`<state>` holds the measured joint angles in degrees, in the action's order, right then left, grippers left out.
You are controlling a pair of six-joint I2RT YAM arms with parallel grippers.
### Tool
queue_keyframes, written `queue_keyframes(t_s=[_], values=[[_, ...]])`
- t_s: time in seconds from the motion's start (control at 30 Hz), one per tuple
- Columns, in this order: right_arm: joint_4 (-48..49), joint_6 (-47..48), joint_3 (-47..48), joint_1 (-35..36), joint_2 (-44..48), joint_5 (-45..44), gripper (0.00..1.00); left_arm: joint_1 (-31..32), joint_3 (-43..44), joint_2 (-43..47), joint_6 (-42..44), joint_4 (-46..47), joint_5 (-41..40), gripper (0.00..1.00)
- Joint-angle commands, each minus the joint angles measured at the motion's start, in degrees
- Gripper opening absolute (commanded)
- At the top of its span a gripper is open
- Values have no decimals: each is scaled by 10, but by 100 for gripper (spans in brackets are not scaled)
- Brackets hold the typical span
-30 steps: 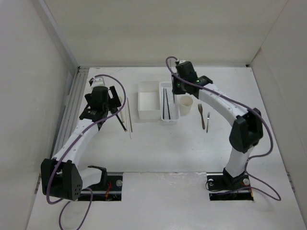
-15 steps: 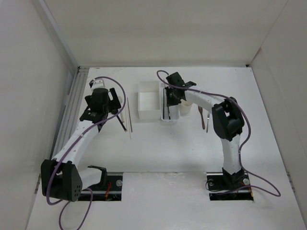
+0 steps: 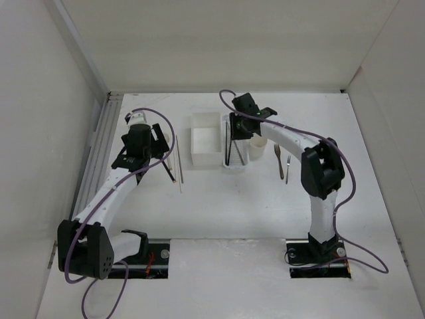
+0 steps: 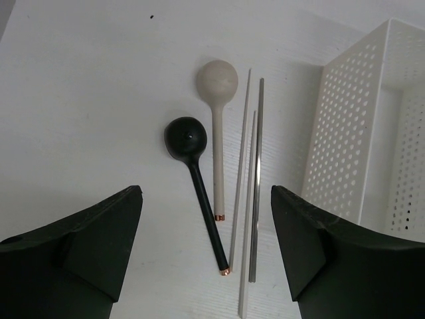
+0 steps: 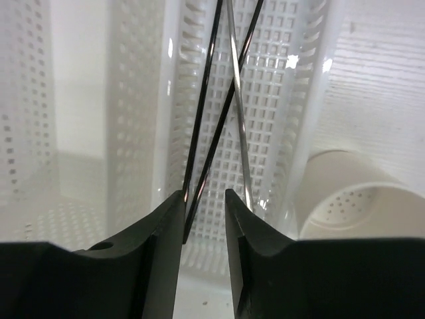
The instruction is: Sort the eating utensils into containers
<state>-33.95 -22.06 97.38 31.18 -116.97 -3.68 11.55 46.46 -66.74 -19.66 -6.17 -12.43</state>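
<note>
I next need to lift my right gripper from the tray (image 5: 292, 100), pass the cup, then lower onto the thin dark fork's handle.
My left gripper (image 4: 206, 216) hangs open over a row of utensils on the table. These are a black spoon (image 4: 198, 183), a beige spoon (image 4: 217, 129), two pale chopsticks (image 4: 240, 193) and a grey one (image 4: 256, 199); the gripper touches none of them. My right gripper (image 5: 204, 199) is low in the perforated tray (image 5: 292, 100) with its jaws a little apart. Two dark chopsticks (image 5: 207, 100) and a shiny one (image 5: 238, 126) lie in that tray. One dark tip lies below the empty fingers, on the tray's floor. Two small forks (image 3: 283, 163) lie to the right of the cup (image 3: 257, 147).
The white square box (image 3: 206, 147) stands between the spoons and the tray, touching the tray's left wall. The cream cup (image 5: 345, 193) is close on the tray's right. Purple cables (image 3: 163, 119) loop over both arms. White walls close in the table.
My right arm has swung left and down onto the tray, and its jaws have parted from shut. The left gripper has narrowed slightly and stays above the spoons.
</note>
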Motion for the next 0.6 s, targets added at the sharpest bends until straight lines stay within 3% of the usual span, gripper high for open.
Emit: queue_keyframes(t_s=[0.0, 0.2, 0.4, 0.5, 0.57], values=[[-6, -5, 34, -7, 74, -26, 36, 2, -3, -3, -14, 24, 7, 75], [-19, -24, -12, -44, 187, -69, 36, 2, -22, -8, -14, 48, 7, 64], [-21, -29, -177, -171, 277, -38, 32, 2, -22, -21, -20, 66, 7, 59], [-27, -13, -252, -218, 277, -10, 46, 2, -28, -26, -27, 78, 1, 59], [-21, 2, -279, -231, 263, 4, 49, 2, -33, -32, -32, 85, -4, 62]])
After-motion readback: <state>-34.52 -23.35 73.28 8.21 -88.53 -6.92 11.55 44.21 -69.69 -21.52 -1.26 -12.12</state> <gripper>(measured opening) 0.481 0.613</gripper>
